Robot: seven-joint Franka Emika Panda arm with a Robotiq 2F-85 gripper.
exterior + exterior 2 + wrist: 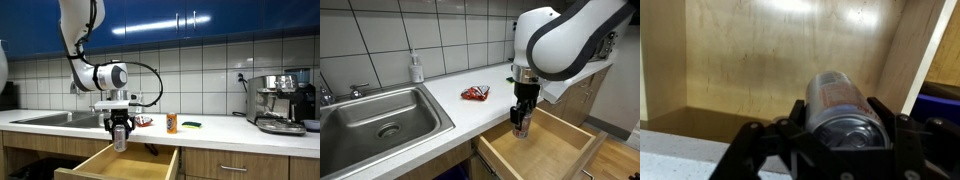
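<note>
I need to lower my gripper into the open drawer (555,158) next until the silver drink can touches the pale wooden bottom (512,150), then let go of the can, because it still hangs above.
My gripper (120,135) (521,118) (840,125) is shut on a silver drink can (120,139) (520,127) (836,105), its fingers pressed against both sides of it. The can hangs upright over the open wooden drawer (128,165) (555,158), close to the counter edge. In the wrist view the can's shiny end faces the camera and the drawer's pale wooden bottom (770,55) lies beneath it.
An orange can (171,123) and a green-yellow sponge (190,125) stand on the white counter (215,134). A red packet (146,121) (475,94) lies near the drawer. A steel sink (375,115), a soap bottle (416,68) and an espresso machine (280,100) are also here.
</note>
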